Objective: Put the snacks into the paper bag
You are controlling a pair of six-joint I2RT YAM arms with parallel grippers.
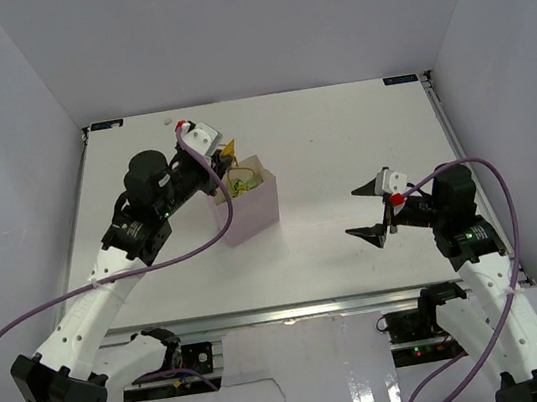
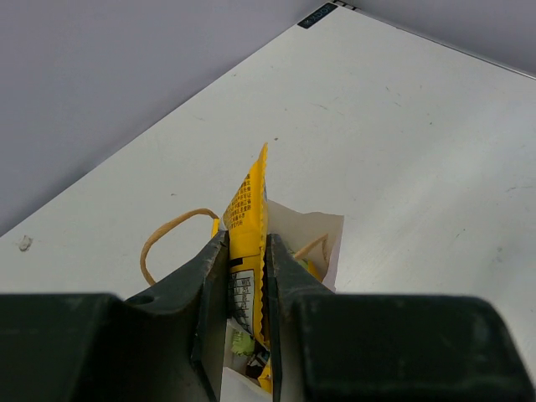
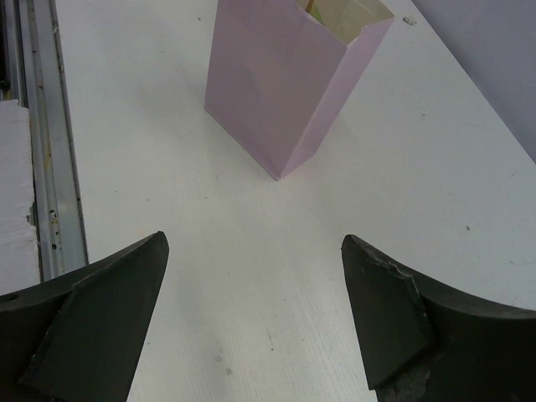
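I should lower my left gripper a little over the bag's opening and open it, as the yellow snack packet [image 2: 249, 205] is still above the other packets.
The pale pink paper bag [image 1: 251, 209] stands upright left of the table's middle, mouth open. My left gripper [image 1: 225, 156] hovers just above its far-left rim, shut on a yellow snack packet [image 2: 249, 205] with brown print that sticks up between the jaws. Under the jaws, inside the bag [image 2: 316, 224], lie a lime-green packet [image 2: 241, 342] and more yellow ones. A brown cord handle [image 2: 167, 228] loops out to the left. My right gripper [image 1: 352, 213] is open and holds nothing, raised well above the table to the right of the bag [image 3: 285, 84], well apart from it.
White walls close in the table on the left, back and right. A metal rail [image 3: 42, 167] runs along the near edge. A small white scrap [image 1: 168, 122] lies at the far-left corner. Bare tabletop [image 3: 251, 276] lies between the right gripper [image 3: 254, 239] and the bag.
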